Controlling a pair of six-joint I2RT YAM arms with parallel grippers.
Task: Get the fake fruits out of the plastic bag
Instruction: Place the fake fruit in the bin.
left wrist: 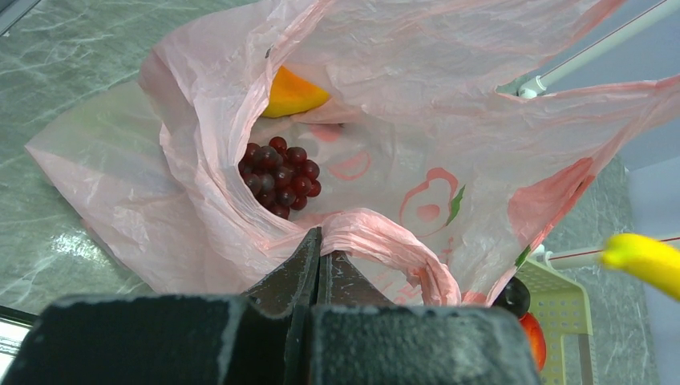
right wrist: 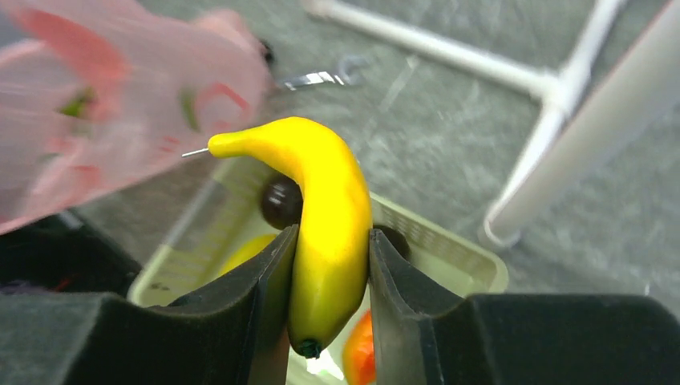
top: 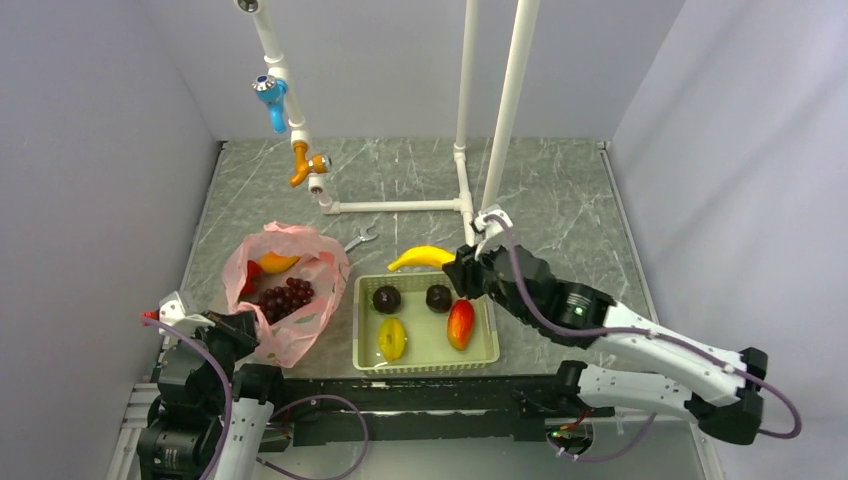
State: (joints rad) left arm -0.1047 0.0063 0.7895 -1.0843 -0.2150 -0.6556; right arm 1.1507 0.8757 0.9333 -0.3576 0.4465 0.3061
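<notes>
I need to lower my right gripper back toward the open middle of the basket next and let go of the yellow banana (top: 421, 258) there, as the basket's clear bottom lies below and nearer my base.
The pink plastic bag (top: 300, 335) lies open at the left. Inside it are a dark purple grape bunch (top: 286, 298), a yellow-orange piece (top: 277, 263) and a red piece (top: 253, 270). In the left wrist view the grapes (left wrist: 281, 175) and the orange piece (left wrist: 293, 94) show through the bag's mouth. My left gripper (top: 243, 335) is shut on the bag's twisted handle (left wrist: 377, 241) at its near edge. My right gripper (top: 462, 272) is shut on a yellow banana (top: 421, 258), held above the pale green basket's far edge. The banana (right wrist: 330, 216) lies roughly level between the fingers, its stem pointing left.
The pale green basket (top: 425, 362) beside the bag holds two dark round fruits (top: 387, 298), a yellow oval fruit (top: 391, 339) and a red-orange mango-like fruit (top: 460, 323). A metal wrench (top: 360, 238) lies just right of the bag. A white pipe frame (top: 400, 207) stands at the back.
</notes>
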